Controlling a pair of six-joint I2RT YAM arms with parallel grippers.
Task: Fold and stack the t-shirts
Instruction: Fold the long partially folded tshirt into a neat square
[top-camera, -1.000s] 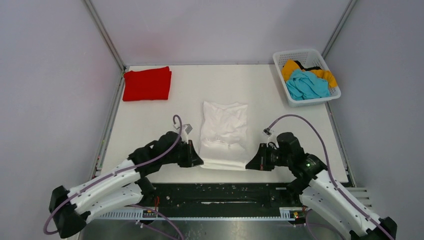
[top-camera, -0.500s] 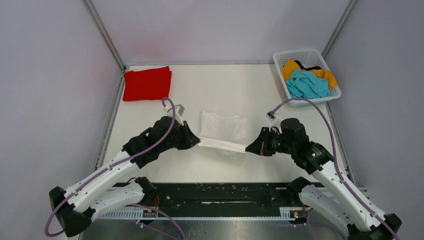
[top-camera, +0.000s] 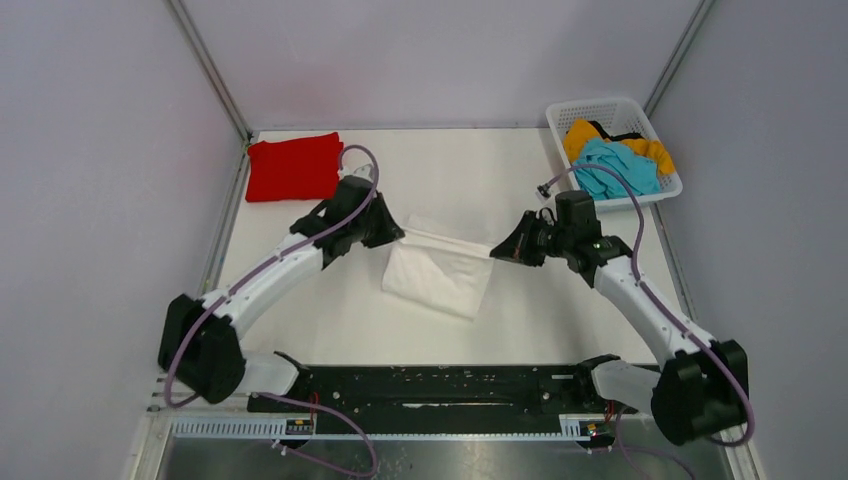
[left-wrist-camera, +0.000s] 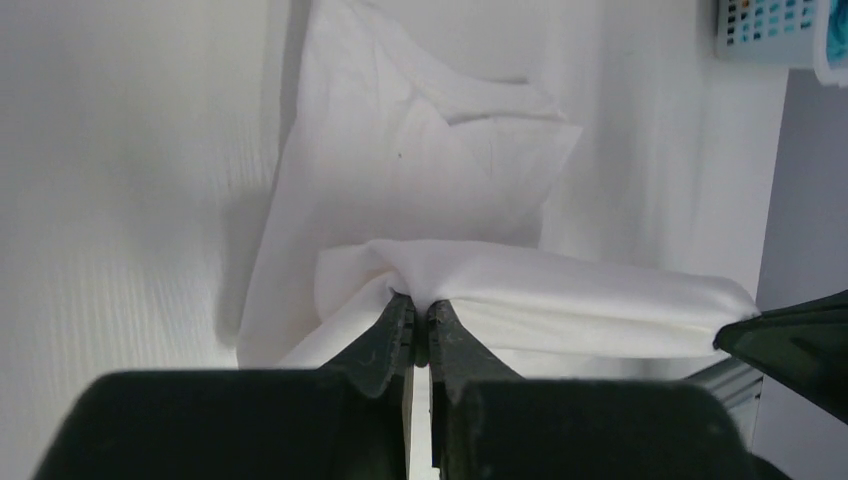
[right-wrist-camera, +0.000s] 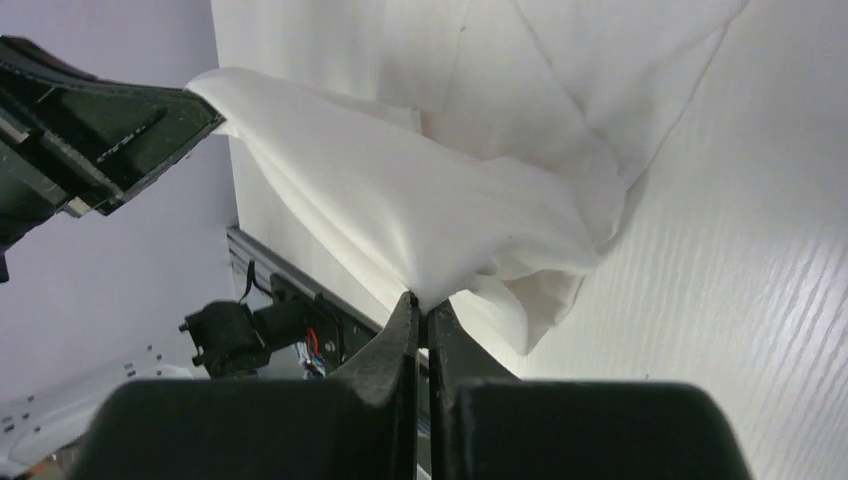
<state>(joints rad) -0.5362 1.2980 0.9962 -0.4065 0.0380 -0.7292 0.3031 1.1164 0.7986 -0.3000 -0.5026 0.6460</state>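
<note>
I should next move my left gripper outward and down, over the far part of the white t-shirt, because the t-shirt's near edge hangs short of its far end.
The white t-shirt (top-camera: 440, 270) lies at the table's middle, its near edge lifted and carried over towards the far side. My left gripper (top-camera: 398, 236) is shut on the left corner of that edge (left-wrist-camera: 420, 270). My right gripper (top-camera: 497, 252) is shut on the right corner (right-wrist-camera: 440, 250). The cloth hangs stretched between them above the rest of the shirt. A folded red t-shirt (top-camera: 294, 167) lies at the far left. Teal (top-camera: 612, 168) and orange-yellow (top-camera: 580, 133) shirts lie bunched in the basket.
The white lattice basket (top-camera: 562, 140) stands at the far right corner, its edge showing in the left wrist view (left-wrist-camera: 765, 25). Grey walls close in the left, right and back. The black rail (top-camera: 430, 385) runs along the near edge.
Both grippers have lifted the shirt's near edge and carried it away from the near side towards the far side, folding the shirt over itself. Both arms are stretched further out.
</note>
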